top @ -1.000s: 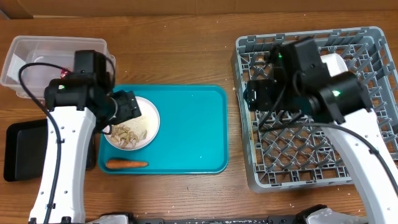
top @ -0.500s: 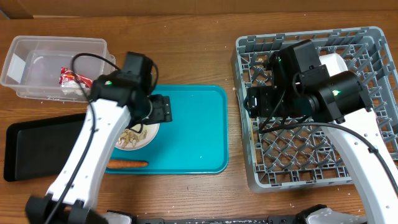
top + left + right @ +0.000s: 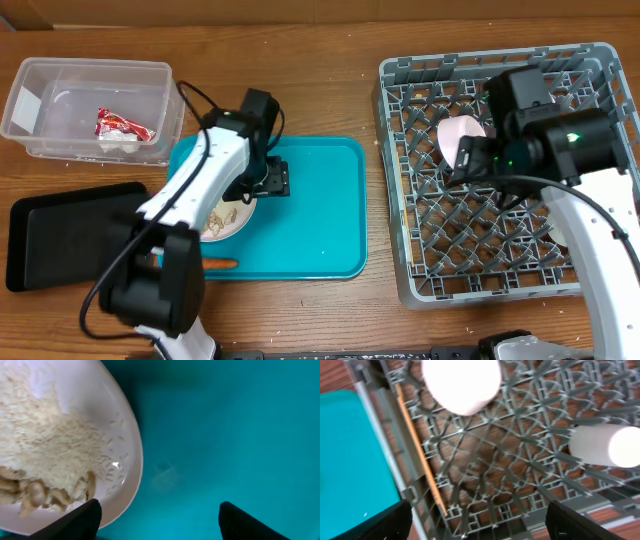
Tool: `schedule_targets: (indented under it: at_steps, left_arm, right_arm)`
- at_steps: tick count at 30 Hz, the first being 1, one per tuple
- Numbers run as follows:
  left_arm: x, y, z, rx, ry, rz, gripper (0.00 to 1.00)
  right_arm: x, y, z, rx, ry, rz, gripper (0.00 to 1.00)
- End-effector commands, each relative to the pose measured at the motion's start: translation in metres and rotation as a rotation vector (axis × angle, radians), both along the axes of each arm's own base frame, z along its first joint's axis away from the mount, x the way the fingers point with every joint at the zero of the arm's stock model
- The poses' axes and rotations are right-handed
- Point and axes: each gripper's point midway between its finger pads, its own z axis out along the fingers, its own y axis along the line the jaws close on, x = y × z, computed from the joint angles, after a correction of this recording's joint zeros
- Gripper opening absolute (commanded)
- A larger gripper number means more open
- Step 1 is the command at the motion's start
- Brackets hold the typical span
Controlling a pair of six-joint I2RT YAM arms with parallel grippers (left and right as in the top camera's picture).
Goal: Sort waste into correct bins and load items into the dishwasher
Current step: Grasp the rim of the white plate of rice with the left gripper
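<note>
I will next lower my left gripper astride the white plate's rim and close it, as one open finger hangs over the plate's rim and the other over bare teal tray.
A round white plate with white rice and tan scraps sits on the teal tray. An orange carrot lies just in front of it. My left gripper is open and empty over the tray at the plate's right rim; it also shows in the left wrist view. My right gripper is open and empty above the grey rack. The rack holds a white bowl, a white cup and chopsticks.
The clear tub at the far left holds the red-and-white wrapper and a white wad. The black tray lies in front of it, left of the teal tray. The rack fills the right side.
My left gripper has moved from over the plate to the right, onto the teal tray by the plate's rim. My right arm has shifted right, uncovering the bowl in the rack.
</note>
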Motion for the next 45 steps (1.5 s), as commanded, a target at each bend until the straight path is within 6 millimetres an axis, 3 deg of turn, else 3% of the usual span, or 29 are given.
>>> schedule_targets:
  at_steps: [1, 12, 21, 27, 33, 39, 45]
  left_arm:
    - [-0.005, 0.0, -0.018, 0.034, 0.049, 0.007, 0.76]
    - [-0.005, -0.011, -0.041, -0.019, 0.098, 0.019, 0.76]
    - [0.01, -0.018, -0.046, -0.046, 0.046, 0.018, 0.77]
    - [0.006, -0.016, -0.051, -0.035, 0.064, 0.017, 0.77]
    - [-0.007, -0.001, -0.06, 0.036, 0.093, 0.016, 0.76]
    - [-0.018, 0.018, -0.063, 0.132, 0.123, 0.009, 0.68]
    - [-0.017, 0.021, -0.062, 0.15, 0.115, 0.008, 0.46]
  right_arm:
    - [0.004, -0.009, 0.003, -0.025, -0.02, -0.03, 0.88]
    - [0.006, -0.009, 0.004, -0.027, -0.029, -0.014, 0.88]
    - [0.007, -0.009, 0.004, -0.027, -0.031, -0.014, 0.88]
    - [0.007, -0.009, 0.004, -0.027, -0.031, -0.014, 0.88]
    - [0.006, -0.009, 0.004, -0.027, -0.028, -0.014, 0.88]
    - [0.006, -0.009, 0.004, -0.027, -0.028, -0.014, 0.88]
    - [0.006, -0.009, 0.004, -0.027, -0.026, -0.014, 0.88]
